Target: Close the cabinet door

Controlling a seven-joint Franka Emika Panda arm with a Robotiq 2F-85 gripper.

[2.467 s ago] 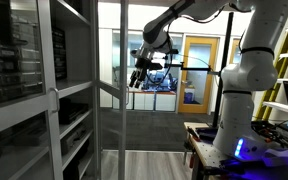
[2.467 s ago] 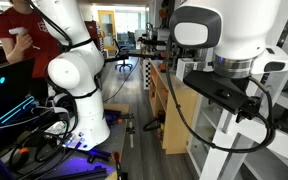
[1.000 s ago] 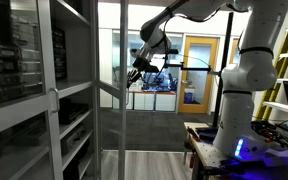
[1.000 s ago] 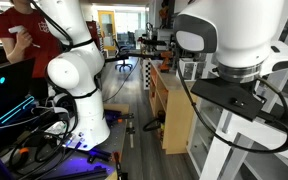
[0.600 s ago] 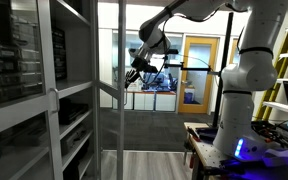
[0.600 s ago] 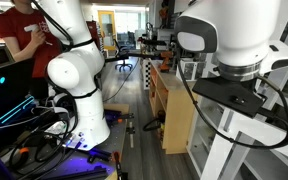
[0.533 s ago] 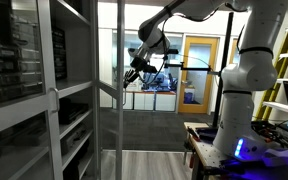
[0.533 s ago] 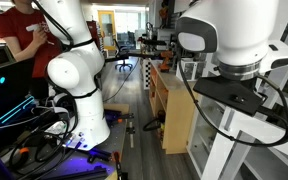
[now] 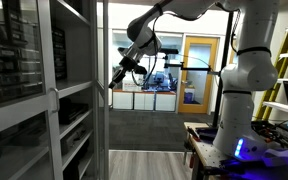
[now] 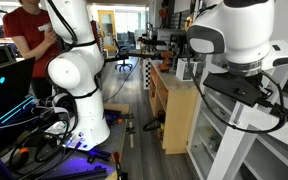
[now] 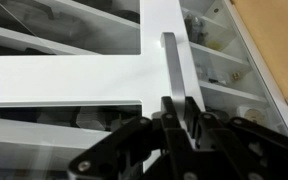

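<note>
The door is still open before the shelves, so I should push its handle outward with my gripper toward the closed neighbouring door's edge, then let go of it.
The cabinet door is a white frame with glass panes, seen almost edge-on beside the cabinet in an exterior view. My gripper is at the door's outer edge, about mid height. In the wrist view the gripper is shut on the door's grey vertical handle, with a black finger on each side of the bar. The white door frame fills the wrist view behind the handle. Cabinet shelves show through the glass at the right.
The arm's white base stands at the right beside a low table. A person in a red shirt stands behind the arm's base. A wooden cupboard lines the aisle. The arm's wrist looms near the camera.
The door has swung left toward the cabinet, from a wide angled pane to nearly edge-on. My gripper moved left with it, still on the handle.
</note>
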